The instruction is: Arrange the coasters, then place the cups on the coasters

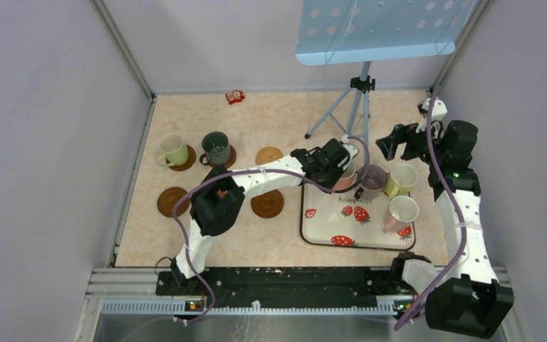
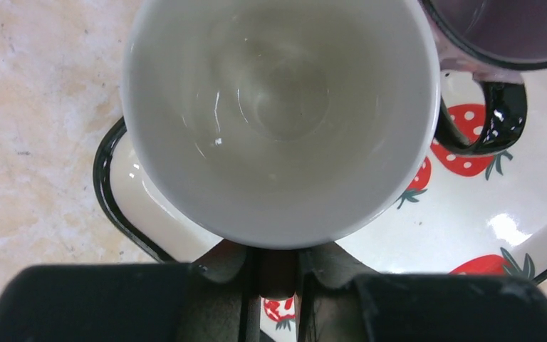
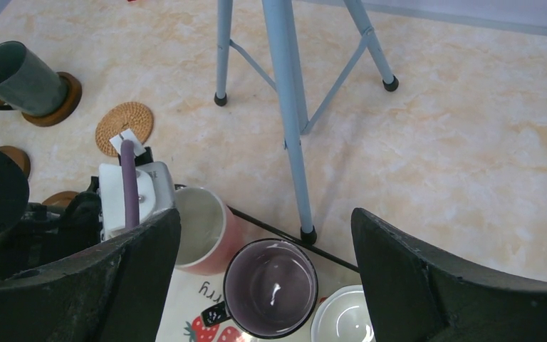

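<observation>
The pink cup will go up with my left gripper and over an empty woven coaster to the gripper's left in the top view. Then my left gripper will lower and release the cup.
My left gripper [image 2: 279, 269] is shut on the handle of a pink cup [image 2: 278, 114] with a pale inside, at the far left corner of the strawberry tray [image 1: 327, 229]. The top view shows the left gripper [image 1: 336, 167] against that pink cup [image 1: 346, 179]. A mauve cup [image 1: 372, 180], a yellow-green cup [image 1: 402, 178] and a light pink cup [image 1: 401, 211] also stand on the tray. Two more cups, yellow-green [image 1: 173, 149] and dark green [image 1: 216, 147], stand on coasters. Bare coasters [image 1: 268, 154] [image 1: 173, 201] [image 1: 267, 204] lie nearby. My right gripper [image 3: 265, 278] hangs open above the mauve cup [image 3: 271, 288].
A blue music stand's tripod [image 1: 352, 107] has one foot touching the tray's far edge [image 3: 306, 234]. A small red object [image 1: 235, 97] lies by the back wall. Walls close in the left, back and right. My left arm [image 1: 217, 203] crosses the coaster area.
</observation>
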Robot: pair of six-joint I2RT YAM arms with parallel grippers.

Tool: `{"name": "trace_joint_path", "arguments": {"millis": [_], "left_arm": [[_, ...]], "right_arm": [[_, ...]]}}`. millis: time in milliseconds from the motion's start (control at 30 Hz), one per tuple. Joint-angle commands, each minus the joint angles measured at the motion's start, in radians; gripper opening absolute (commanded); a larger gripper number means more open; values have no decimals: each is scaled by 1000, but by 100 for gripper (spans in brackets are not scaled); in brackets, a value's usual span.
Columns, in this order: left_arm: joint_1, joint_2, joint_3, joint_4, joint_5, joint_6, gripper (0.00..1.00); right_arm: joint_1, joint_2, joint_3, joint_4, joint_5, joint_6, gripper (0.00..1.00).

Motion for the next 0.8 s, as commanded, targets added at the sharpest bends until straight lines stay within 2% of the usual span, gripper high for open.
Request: {"name": "trace_joint_path", "arguments": {"millis": [0,200,300,567,767], "left_arm": [[3,-152,-38,46,-65,17,0],[3,-388,-210,269,-183,90,0],[23,-461,-256,287,-212,111,0],[233,-599,-431,370,-68,124,0],[340,-663,-562,467,10,205,0]], "right_arm": [[-15,-18,-5,21,-21,-18,88],[-15,-16,-7,22,-23,-25,88],[-15,-16,-11,21,-24,-27,88],[-15,-15,-16,24,-37,-30,88],[-15,-9,-21,24,-51,-34,88]]}}
